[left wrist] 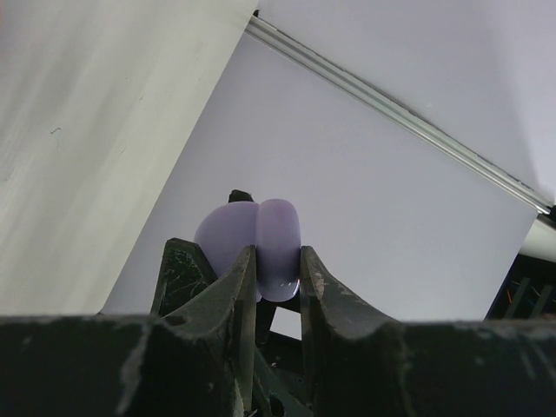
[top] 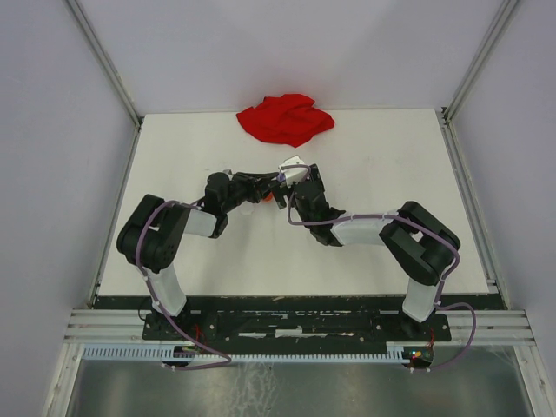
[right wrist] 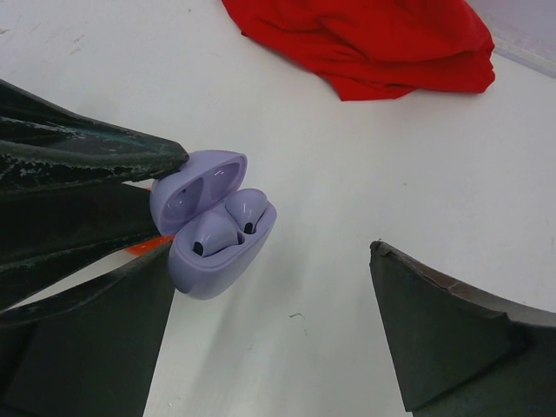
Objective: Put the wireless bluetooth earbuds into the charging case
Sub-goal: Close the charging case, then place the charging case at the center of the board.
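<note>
I will move my left gripper down and back next to release the case, with both earbuds seated, because bare tabletop (top: 274, 213) by the round orange object is below and back.
A lavender charging case (right wrist: 217, 252) hangs open above the table, lid (right wrist: 193, 184) tipped back. Two lavender earbuds (right wrist: 246, 209) sit side by side in its wells, the second (right wrist: 211, 234) nearer me. My left gripper (left wrist: 278, 261) is shut on the case (left wrist: 261, 234); its dark fingers (right wrist: 87, 156) enter the right wrist view from the left. My right gripper (right wrist: 269, 339) is open and empty, its jaws wide apart, just to the right of the case. In the top view both grippers meet mid-table, left (top: 265, 191) and right (top: 294, 184). No other earbuds show.
A crumpled red cloth (top: 285, 118) lies at the far edge of the white table (top: 391, 174); it also shows in the right wrist view (right wrist: 365, 43). A small orange patch (right wrist: 148, 246) shows behind the case. Grey walls with metal rails (top: 104, 61) enclose the table.
</note>
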`<state>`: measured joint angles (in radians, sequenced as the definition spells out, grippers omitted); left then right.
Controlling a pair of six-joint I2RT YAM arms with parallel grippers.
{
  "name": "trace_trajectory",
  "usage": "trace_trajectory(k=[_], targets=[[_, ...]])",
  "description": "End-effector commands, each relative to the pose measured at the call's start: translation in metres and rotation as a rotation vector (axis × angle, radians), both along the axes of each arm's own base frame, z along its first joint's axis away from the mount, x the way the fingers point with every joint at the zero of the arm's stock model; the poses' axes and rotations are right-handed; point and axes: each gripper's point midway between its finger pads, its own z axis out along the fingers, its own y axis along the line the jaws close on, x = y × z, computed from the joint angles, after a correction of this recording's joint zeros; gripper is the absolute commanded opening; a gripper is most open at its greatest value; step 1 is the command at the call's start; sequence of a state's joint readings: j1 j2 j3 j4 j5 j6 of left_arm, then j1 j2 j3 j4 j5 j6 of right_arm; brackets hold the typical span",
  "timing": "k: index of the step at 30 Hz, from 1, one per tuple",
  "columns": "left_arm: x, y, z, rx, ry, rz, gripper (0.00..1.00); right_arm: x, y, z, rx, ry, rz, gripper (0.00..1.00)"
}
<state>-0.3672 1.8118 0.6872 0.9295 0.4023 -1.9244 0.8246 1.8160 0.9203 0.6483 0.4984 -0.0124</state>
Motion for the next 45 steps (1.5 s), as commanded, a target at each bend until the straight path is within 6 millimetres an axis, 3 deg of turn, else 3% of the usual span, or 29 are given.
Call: trace_trajectory(k=[1,22,37,45], targets=[[-0.003,-0.004,0.029,-0.032,-0.071,-0.026,0.03,0.008,-0.003,0.029,0.023,-0.082,-0.041,0.99],[-0.014,-0.001,0.009,-0.014,-0.047,-0.04,0.03,0.007,-0.023,0.041,-0.033,-0.132,-0.091,0.99],[-0.01,0.001,-0.005,0.008,-0.043,-0.031,0.03,0.0,-0.054,0.05,-0.029,-0.134,-0.157,0.99],[-0.001,0.005,-0.023,0.195,-0.109,-0.072,0.03,-0.018,-0.084,0.038,0.013,0.026,-0.212,0.99]])
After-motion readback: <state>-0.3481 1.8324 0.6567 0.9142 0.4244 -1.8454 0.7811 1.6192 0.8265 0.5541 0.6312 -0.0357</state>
